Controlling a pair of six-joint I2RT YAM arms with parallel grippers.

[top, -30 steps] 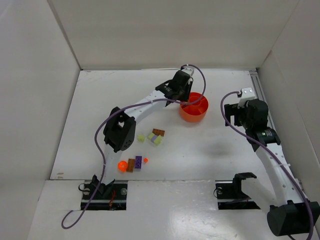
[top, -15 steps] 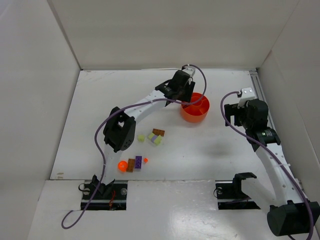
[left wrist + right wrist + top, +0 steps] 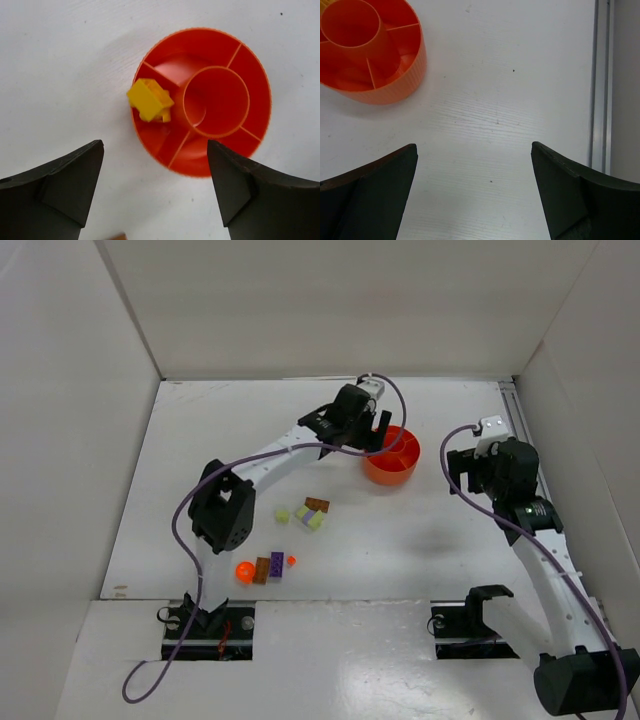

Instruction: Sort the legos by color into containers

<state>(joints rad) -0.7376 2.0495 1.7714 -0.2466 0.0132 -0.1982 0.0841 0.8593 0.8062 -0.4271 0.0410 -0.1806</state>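
I will move my right gripper back, to the left in the top view, and down around the small orange lego (image 3: 291, 560), because it lies loose next to the purple one.
The round orange-red container (image 3: 256, 65) with a centre hub and dividers lies under my left gripper (image 3: 155, 145), which is open with nothing between its fingers. A yellow lego (image 3: 149, 100) sits at the container's left side, overlapping the rim, free of the fingers. In the top view the left gripper (image 3: 372, 430) hangs at the left edge of the container (image 3: 398, 468). Loose legos lie mid-table: pale yellow-green ones (image 3: 302, 512), a brown-orange one (image 3: 317, 505), a purple one (image 3: 277, 564). My right gripper (image 3: 475, 150) is open over bare table, right of the container (image 3: 395, 85).
An orange ball (image 3: 244, 571) and a brown brick (image 3: 262, 570) lie near the left arm's base. White walls enclose the table. A metal rail (image 3: 600, 85) runs along the right edge. The left arm reaches over the table behind the loose bricks to the container.
My left gripper has opened at the container and the yellow lego is out of its fingers. The left arm's elbow has swung a little left. The right arm has not moved.
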